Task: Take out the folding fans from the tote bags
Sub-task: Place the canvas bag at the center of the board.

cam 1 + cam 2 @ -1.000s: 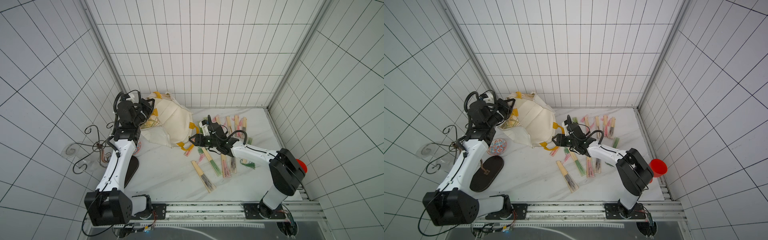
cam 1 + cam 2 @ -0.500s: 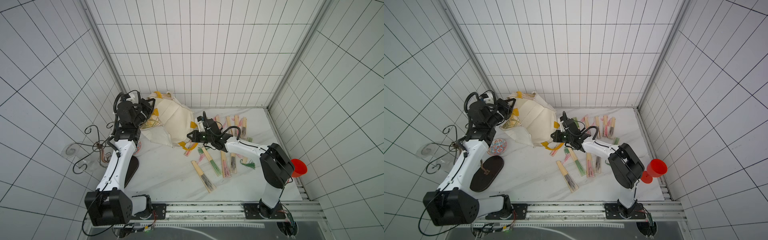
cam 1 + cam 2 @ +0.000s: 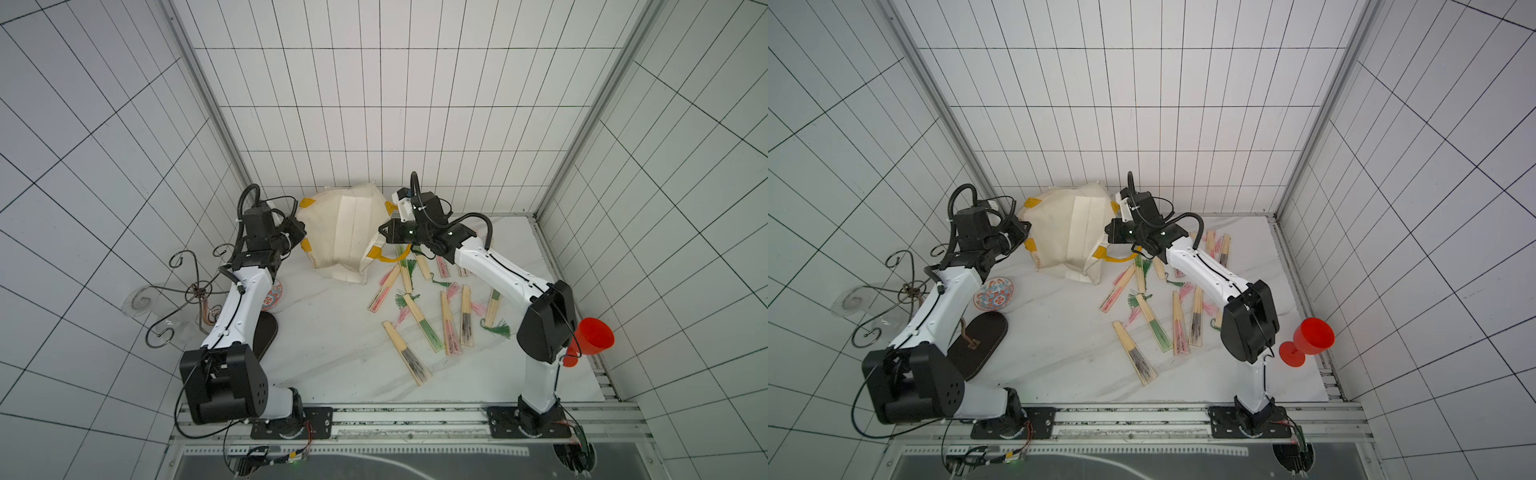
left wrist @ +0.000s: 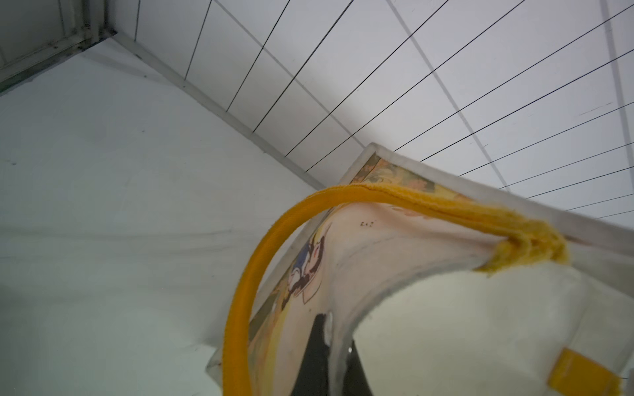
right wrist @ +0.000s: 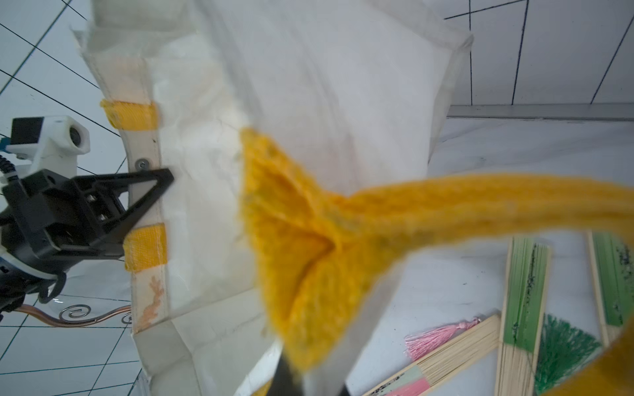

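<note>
The fans are already outside, so my left gripper should next lower its side of the cream tote bag (image 3: pixel 349 232) onto the marble under it and then let go of the bag's rim.
The cream tote bag (image 3: pixel 349 232) (image 3: pixel 1067 232) hangs stretched between my two grippers above the back of the table. My left gripper (image 3: pixel 302 239) (image 4: pixel 338 346) is shut on the bag's rim on its left side. My right gripper (image 3: pixel 380 230) (image 5: pixel 308 380) is shut on the opposite rim, by a yellow handle patch (image 5: pixel 295 247). A yellow handle (image 3: pixel 392 257) dangles below the right gripper. Several closed folding fans (image 3: pixel 409 359) (image 3: pixel 1136 359) (image 5: pixel 521 291) lie scattered on the marble to the right of the bag. The inside of the bag is visible.
A red goblet (image 3: pixel 592 338) (image 3: pixel 1308 338) stands at the right edge by the right arm's base. A patterned bowl (image 3: pixel 994 294), a dark oval stand (image 3: pixel 980 340) and a curled wire holder (image 3: pixel 183 291) sit left, beside the left arm. Tiled walls enclose three sides.
My right gripper shut on the bag's rim and moved up and toward the back with it. The bag now hangs spread between both grippers. The left gripper held its grip.
</note>
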Robot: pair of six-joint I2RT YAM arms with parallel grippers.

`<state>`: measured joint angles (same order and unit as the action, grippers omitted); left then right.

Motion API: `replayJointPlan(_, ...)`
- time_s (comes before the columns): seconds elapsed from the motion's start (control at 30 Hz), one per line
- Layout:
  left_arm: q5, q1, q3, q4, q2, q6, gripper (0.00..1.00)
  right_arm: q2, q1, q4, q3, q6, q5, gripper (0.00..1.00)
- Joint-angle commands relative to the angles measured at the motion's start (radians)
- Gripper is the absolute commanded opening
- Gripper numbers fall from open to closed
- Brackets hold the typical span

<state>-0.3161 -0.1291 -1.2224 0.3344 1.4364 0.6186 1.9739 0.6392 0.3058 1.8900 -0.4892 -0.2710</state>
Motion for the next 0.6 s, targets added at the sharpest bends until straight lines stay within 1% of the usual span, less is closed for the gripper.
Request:
replayJointPlan(0.0, 0.050, -0.004, -0.071, 0.074, 0.032, -0.142, 0.00, 0.125, -0.025, 0.205, 0.266, 0.076, -0.062, 0.00)
replayJointPlan(0.1, 0.058, -0.004, -0.122, 0.125, 0.080, -0.179, 0.00, 0.225, -0.031, 0.284, 0.426, 0.089, -0.087, 0.00)
replayJointPlan(0.17, 0.067, -0.004, -0.133, 0.122, 0.103, -0.181, 0.00, 0.259, -0.037, 0.279, 0.462, 0.087, -0.096, 0.00)
replayJointPlan(0.3, 0.070, -0.004, -0.176, 0.118, 0.168, -0.184, 0.00, 0.301, -0.062, 0.211, 0.468, 0.068, -0.135, 0.00)
replayJointPlan(0.33, 0.070, -0.004, -0.190, 0.120, 0.185, -0.187, 0.00, 0.310, -0.069, 0.196, 0.471, 0.061, -0.148, 0.04)
replayJointPlan(0.4, 0.069, -0.006, -0.227, 0.132, 0.234, -0.193, 0.00, 0.326, -0.083, 0.164, 0.484, 0.054, -0.169, 0.16)
replayJointPlan(0.43, 0.067, -0.006, -0.244, 0.134, 0.255, -0.196, 0.02, 0.330, -0.089, 0.150, 0.487, 0.052, -0.177, 0.21)
replayJointPlan(0.57, 0.035, -0.007, -0.320, 0.138, 0.332, -0.201, 0.23, 0.338, -0.107, 0.078, 0.502, 0.042, -0.215, 0.39)
